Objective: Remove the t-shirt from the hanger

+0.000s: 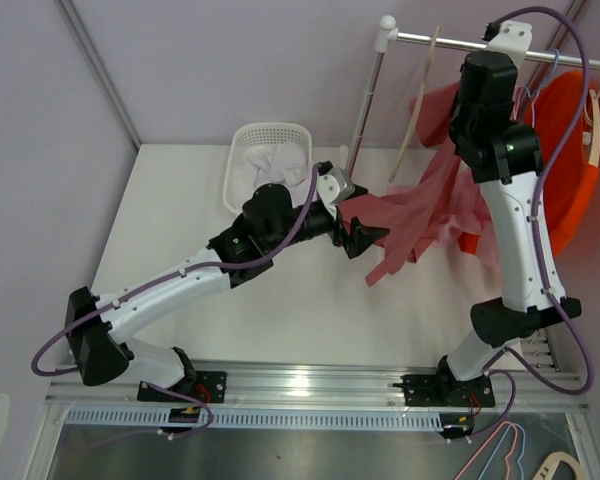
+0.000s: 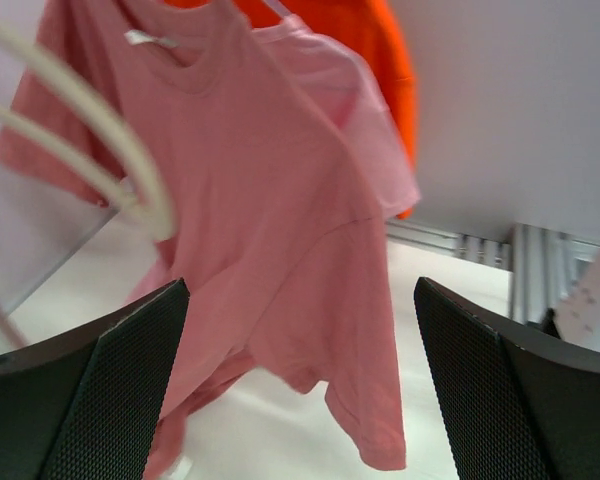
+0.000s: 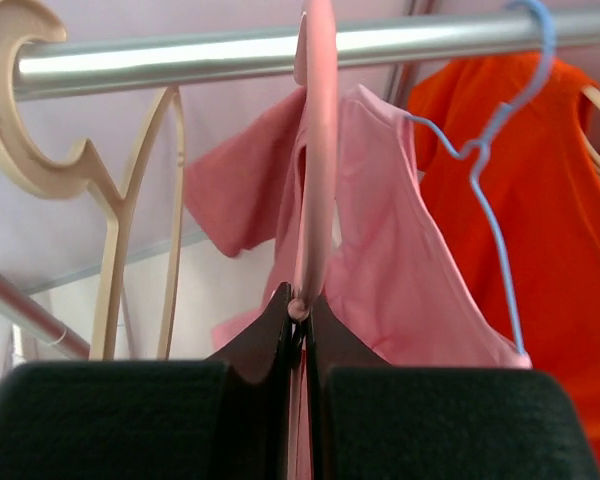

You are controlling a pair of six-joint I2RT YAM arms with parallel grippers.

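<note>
The t-shirt's lower fold hangs to the right of my left gripper in the top view: I will carry the gripper's open fingers that way, as they're still empty.
A pink t-shirt (image 1: pixel 420 215) hangs from a pink hanger (image 3: pixel 315 150) on the steel rail (image 3: pixel 180 55) and drapes down towards the table. My right gripper (image 3: pixel 300 305) is up at the rail, shut on the hanger's thin neck just below the hook. The shirt's sleeve and body (image 3: pixel 400 260) spread out behind the fingers. My left gripper (image 1: pixel 365 238) reaches in low from the left, right by the shirt's lower hem. Seen from the left wrist, the left gripper (image 2: pixel 300 300) is wide open. The t-shirt (image 2: pixel 280 220) hangs ahead of it, with no cloth between the pads.
An orange shirt (image 3: pixel 560 250) on a cream hanger hangs to the right on the same rail. An empty cream hanger (image 3: pixel 120 230) hangs to the left. A white basket (image 1: pixel 242 150) holding white cloth stands at the back of the table. Spare hangers (image 1: pixel 500 455) lie below the table's front edge.
</note>
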